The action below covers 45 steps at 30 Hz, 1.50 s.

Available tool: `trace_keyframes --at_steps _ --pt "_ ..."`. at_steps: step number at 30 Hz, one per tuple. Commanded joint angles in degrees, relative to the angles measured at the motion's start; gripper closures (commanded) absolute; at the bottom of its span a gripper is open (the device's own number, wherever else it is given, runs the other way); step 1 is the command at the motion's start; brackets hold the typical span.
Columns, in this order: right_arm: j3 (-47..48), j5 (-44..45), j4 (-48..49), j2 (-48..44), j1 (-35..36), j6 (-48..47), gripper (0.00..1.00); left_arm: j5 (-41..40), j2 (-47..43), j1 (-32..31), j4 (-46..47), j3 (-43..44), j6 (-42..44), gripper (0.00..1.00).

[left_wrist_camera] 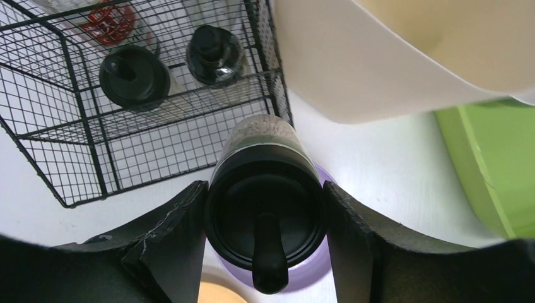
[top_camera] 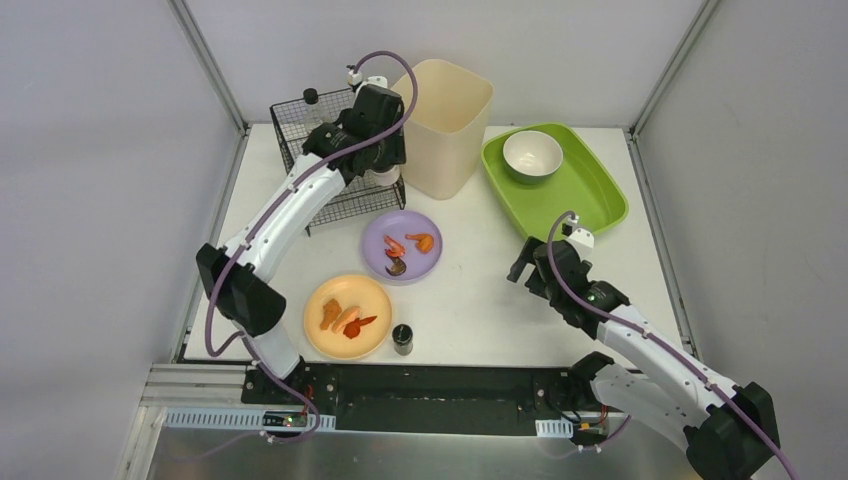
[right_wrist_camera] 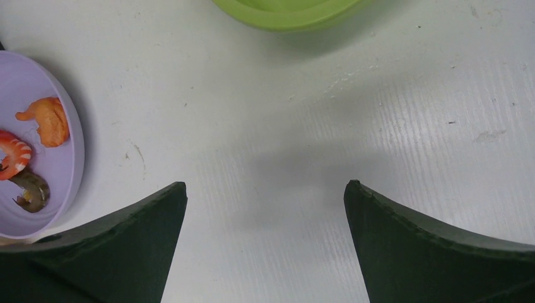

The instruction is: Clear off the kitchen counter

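My left gripper should move to its left in the wrist view next, lower the shaker and let go of it, because the basket's front section below there is empty.
The white kitchen counter carries a purple plate and an orange plate, both with food scraps, and a small black-lidded shaker. My left gripper is beside the wire basket's right front corner. In the left wrist view the left gripper is shut on a black-lidded spice shaker, held above the purple plate. My right gripper is open and empty, low over bare counter between the purple plate and the green tray.
A tall beige bin stands at the back, right of the basket. The green tray at back right holds a white bowl. Inside the basket stand two black-lidded bottles and a red-labelled one.
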Motion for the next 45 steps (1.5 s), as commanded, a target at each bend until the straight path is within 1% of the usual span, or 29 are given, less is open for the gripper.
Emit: trace_keyframes --at_steps 1,9,16,21,29,34,38,39,41,45 --pt "-0.7 -1.3 2.8 -1.1 -0.1 -0.3 0.01 -1.3 3.3 3.2 0.8 4.7 1.2 1.00" --pt "-1.5 -2.4 3.7 -0.4 0.1 -0.2 0.01 -2.6 11.0 6.1 0.9 9.0 1.2 1.00" --pt "-1.8 -2.6 4.2 -0.1 0.2 -0.2 0.01 -2.7 16.2 7.7 1.2 10.2 0.1 1.00" --pt "-1.8 -2.9 4.6 0.5 0.4 -0.3 0.01 -2.7 18.1 8.4 1.7 9.6 -1.1 1.00" --pt "-2.2 -3.1 5.0 0.6 0.5 -0.2 0.01 -3.2 19.1 8.5 3.2 5.6 -2.7 1.00" --pt "-2.6 -3.2 5.2 0.6 0.5 -0.2 0.01 -3.1 19.2 8.5 4.8 1.6 -3.7 0.91" --pt "-2.8 -3.2 5.3 0.4 0.6 -0.1 0.01 -3.4 19.2 8.5 6.3 -1.4 -4.4 0.86" --pt "-2.9 -3.2 5.3 0.3 0.6 -0.1 0.01 -3.4 19.2 8.5 6.6 -1.8 -4.5 0.82" --pt "-3.0 -3.3 5.4 0.6 0.6 0.0 0.01 -3.0 19.3 8.5 7.0 -2.4 -4.7 0.73" --pt "-2.9 -3.1 5.5 1.1 0.6 -0.1 0.01 -2.7 18.8 8.5 7.5 -3.7 -4.8 0.42"
